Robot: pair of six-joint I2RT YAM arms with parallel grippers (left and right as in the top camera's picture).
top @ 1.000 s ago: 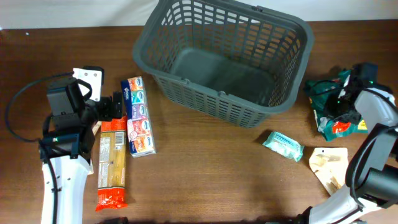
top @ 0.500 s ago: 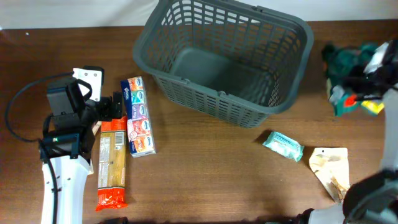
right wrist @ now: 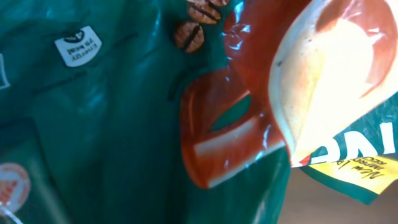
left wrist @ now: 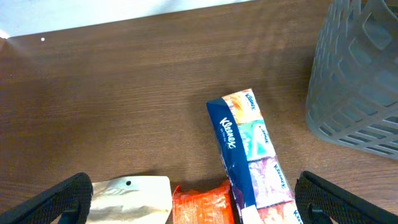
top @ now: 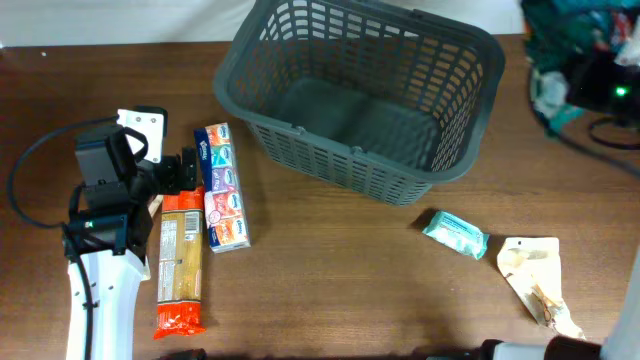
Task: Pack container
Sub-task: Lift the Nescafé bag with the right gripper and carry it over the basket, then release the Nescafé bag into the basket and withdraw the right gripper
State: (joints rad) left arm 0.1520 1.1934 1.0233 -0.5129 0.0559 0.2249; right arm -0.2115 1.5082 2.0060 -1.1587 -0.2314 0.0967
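Note:
The empty bottom of the container is below my right gripper and to its left in the overhead view. Next, my right gripper needs to move across and down and let go of the Nescafé coffee bag [top: 555, 30].
The container, a dark grey slotted basket [top: 360, 100], stands empty at the back centre; its wall also shows in the left wrist view [left wrist: 360, 74]. My left gripper [top: 180, 172] [left wrist: 199, 205] is open, low over the top end of an orange pasta packet [top: 180, 260] [left wrist: 202, 205], with a Kleenex tissue pack [top: 222, 187] [left wrist: 249, 149] beside it. My right gripper [top: 585, 70] is raised at the far right, shut on a green and red Nescafé coffee bag [top: 555, 30] that fills the right wrist view [right wrist: 112, 124] and hides its fingers.
A mint-green packet [top: 455, 233] and a beige packet [top: 535, 275] lie on the brown table right of centre. A pale pouch [left wrist: 130, 196] lies left of the orange packet. The left arm's cable [top: 20, 190] loops near the left edge.
My right arm has lifted the green bag off the table at the right and carried it up toward the back right corner. The left arm has not moved.

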